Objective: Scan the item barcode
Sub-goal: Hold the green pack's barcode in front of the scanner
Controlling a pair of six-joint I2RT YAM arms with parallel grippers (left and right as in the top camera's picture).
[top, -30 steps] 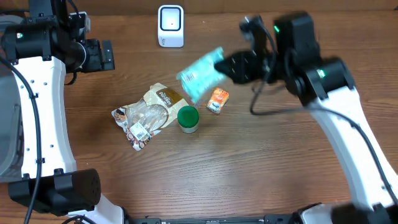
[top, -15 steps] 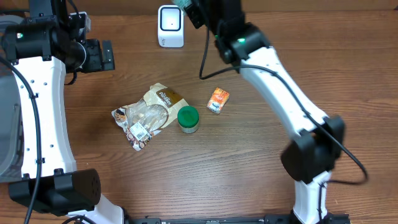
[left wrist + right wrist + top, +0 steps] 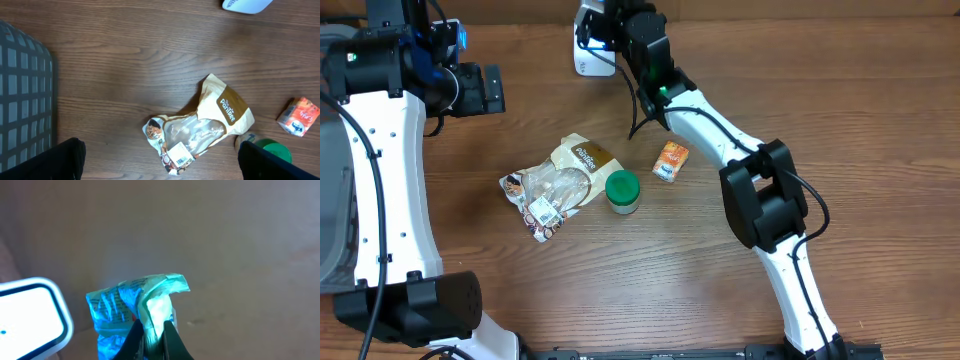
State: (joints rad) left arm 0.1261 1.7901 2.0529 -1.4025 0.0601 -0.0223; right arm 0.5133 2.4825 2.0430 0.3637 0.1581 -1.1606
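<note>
The right gripper moves back, to the right in the overhead view, and down to release the packet (image 3: 116, 306) next, since bare tabletop lies below on that side.
My right gripper (image 3: 153, 339) is shut on a crinkled blue-green packet (image 3: 116, 306), pinching its pale folded edge. The packet hangs just right of the white barcode scanner (image 3: 29, 316), whose blue light tints it. From overhead, the right gripper (image 3: 612, 26) sits at the back of the table against the scanner (image 3: 588, 62), and the arm hides most of the packet. No barcode on the packet can be made out. My left gripper (image 3: 486, 88) stands open at the far left, holding nothing; in its wrist view its fingers (image 3: 66, 160) straddle the table below.
A brown and clear snack bag (image 3: 560, 180), a green-lidded jar (image 3: 622, 191) and a small orange carton (image 3: 670, 160) lie mid-table. A grey mesh basket (image 3: 25, 100) stands at the left edge.
The right arm swung from right of centre to the back of the table, carrying the blue packet up to the scanner. The left arm stayed still.
</note>
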